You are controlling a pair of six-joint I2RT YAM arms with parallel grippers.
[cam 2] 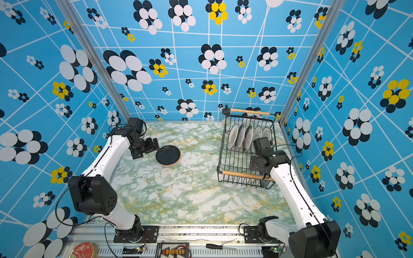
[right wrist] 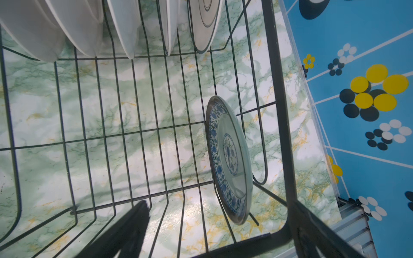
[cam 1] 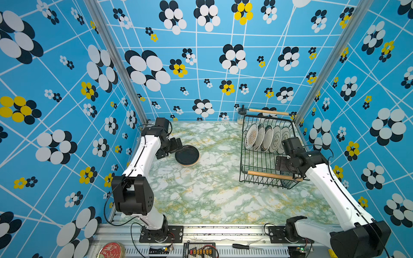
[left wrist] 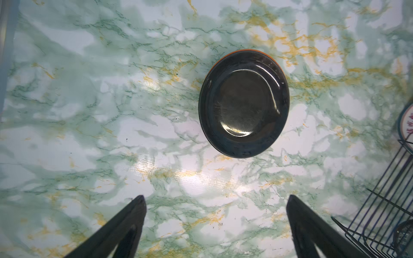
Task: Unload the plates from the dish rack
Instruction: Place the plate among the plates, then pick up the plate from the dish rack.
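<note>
The patterned plate stands on edge with its upper rim (right wrist: 249,180) clear of other plates, so next my open right gripper lowers over that rim and closes.
The black wire dish rack (cam 1: 252,160) (cam 2: 232,163) stands at the back right. Several white plates (cam 1: 267,138) (right wrist: 89,26) stand on edge in its far half. A blue-patterned plate (right wrist: 230,156) (cam 1: 286,182) leans upright in its near right corner. My right gripper (right wrist: 219,202) hangs open over that corner; the patterned plate is ahead of its fingers, untouched. On the table at the left a black plate (cam 1: 187,155) (left wrist: 243,105) lies on an orange one. My left gripper (left wrist: 215,197) (cam 1: 176,146) is open and empty just beside it.
A small glass jar (cam 1: 241,116) stands behind the rack's far left corner. The right wall (cam 1: 312,143) is close to the rack. A red round tin (cam 1: 111,250) and a screwdriver (cam 1: 245,246) lie on the front rail.
</note>
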